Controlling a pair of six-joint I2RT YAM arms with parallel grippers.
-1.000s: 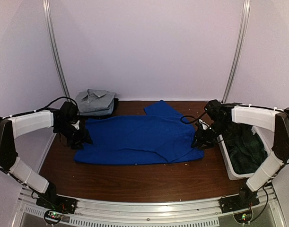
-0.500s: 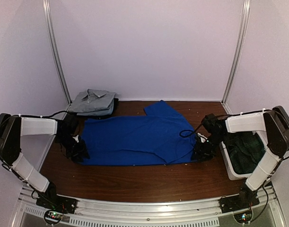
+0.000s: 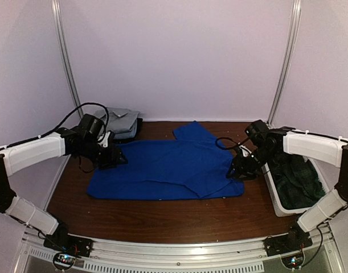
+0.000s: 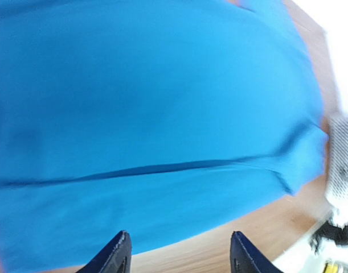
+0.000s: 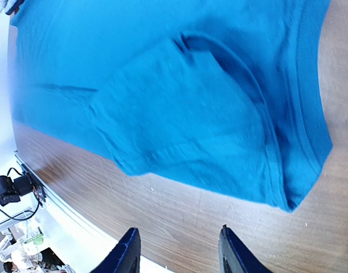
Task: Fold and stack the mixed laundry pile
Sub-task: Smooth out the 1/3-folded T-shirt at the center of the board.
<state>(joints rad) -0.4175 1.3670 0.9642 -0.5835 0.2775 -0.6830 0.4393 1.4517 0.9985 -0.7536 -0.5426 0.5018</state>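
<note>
My left gripper moves across the shirt and down onto the sleeve's near corner next, since that corner is below it, to its right in the top view.
A royal-blue shirt [image 3: 168, 168] lies flat across the middle of the table, with a sleeve folded in at its right end [image 5: 185, 114]. My left gripper [image 3: 115, 157] hovers at the shirt's back left edge. It is open with nothing between its fingertips [image 4: 180, 255], and blue cloth [image 4: 162, 102] fills its view. My right gripper [image 3: 241, 170] stands at the shirt's right end, open and empty over bare wood [image 5: 176, 250]. A folded light grey shirt [image 3: 123, 120] sits at the back left. A dark green-black piece [image 3: 296, 182] lies in the bin.
A white plastic bin [image 3: 276, 202] stands along the right edge of the table, close to my right arm. Brown wood [image 3: 162, 219] runs along the near side. White walls and metal posts [image 3: 65, 62] close in the back and sides.
My left gripper has risen off the shirt's near left corner and moved back and to the right. My right gripper has lifted slightly at the right end. The shirt's left corner has settled.
</note>
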